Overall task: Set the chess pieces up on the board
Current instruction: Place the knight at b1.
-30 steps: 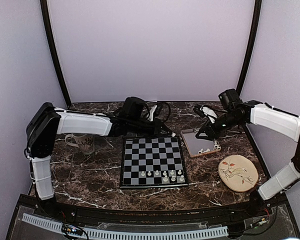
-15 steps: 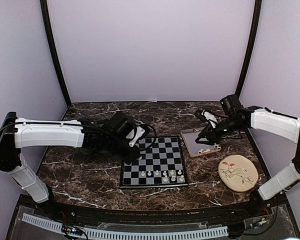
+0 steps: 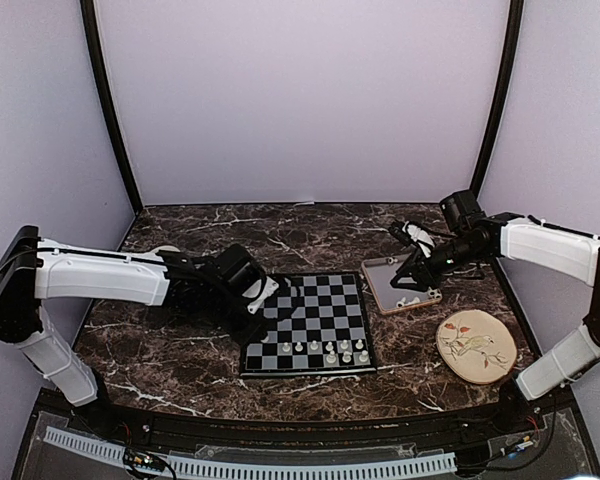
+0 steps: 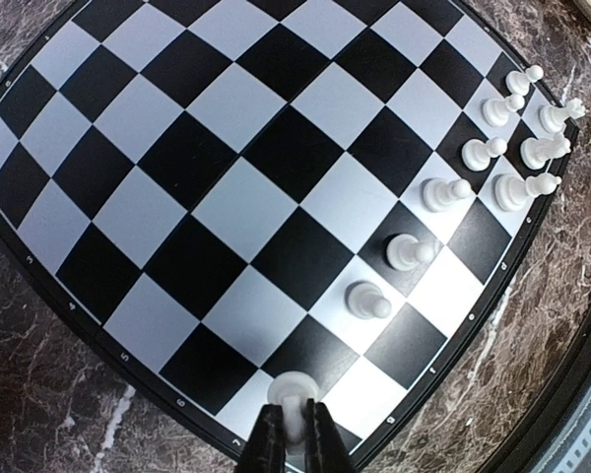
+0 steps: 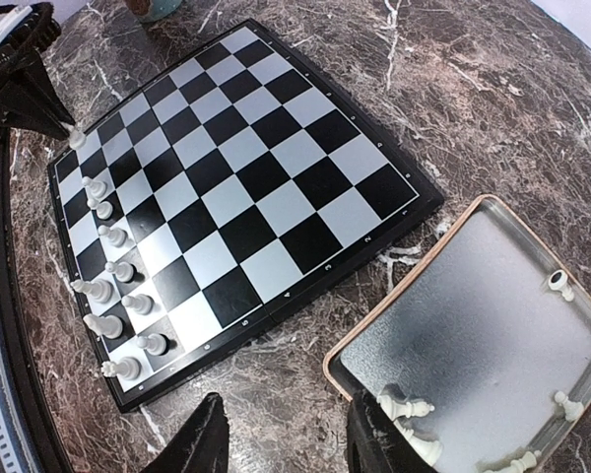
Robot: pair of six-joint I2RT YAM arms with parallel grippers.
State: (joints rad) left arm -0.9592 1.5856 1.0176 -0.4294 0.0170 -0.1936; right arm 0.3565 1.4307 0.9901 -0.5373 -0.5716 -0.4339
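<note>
My left gripper should next move the tall white chess piece point(image 4: 295, 399) back and then down onto the light square at the near edge, next to the closest corner, because that square is empty.
The board point(image 3: 305, 300) lies mid-table with a short row of white chess pieces point(image 3: 314, 346) along its near edge. More stand behind that row at the right point(image 3: 346, 357). My left gripper point(image 4: 295, 422) is shut on a tall white chess piece low over a light square near the board's near left corner, in line with the pawn row point(image 4: 409, 251). I cannot tell whether the tall chess piece touches the board. My right gripper point(image 5: 288, 441) hangs open and empty over the marble between the board point(image 5: 227, 168) and the tray point(image 5: 492, 325).
The grey tray point(image 3: 395, 290) right of the board holds several loose white pieces point(image 5: 404, 404). A round cream plate with a bird drawing point(image 3: 475, 345) lies near the right arm's base. The dark marble table ends at a black front rail.
My left arm swung from behind the board down to its near left corner, carrying the tall chess piece. The right gripper shifted slightly at the tray's left edge.
</note>
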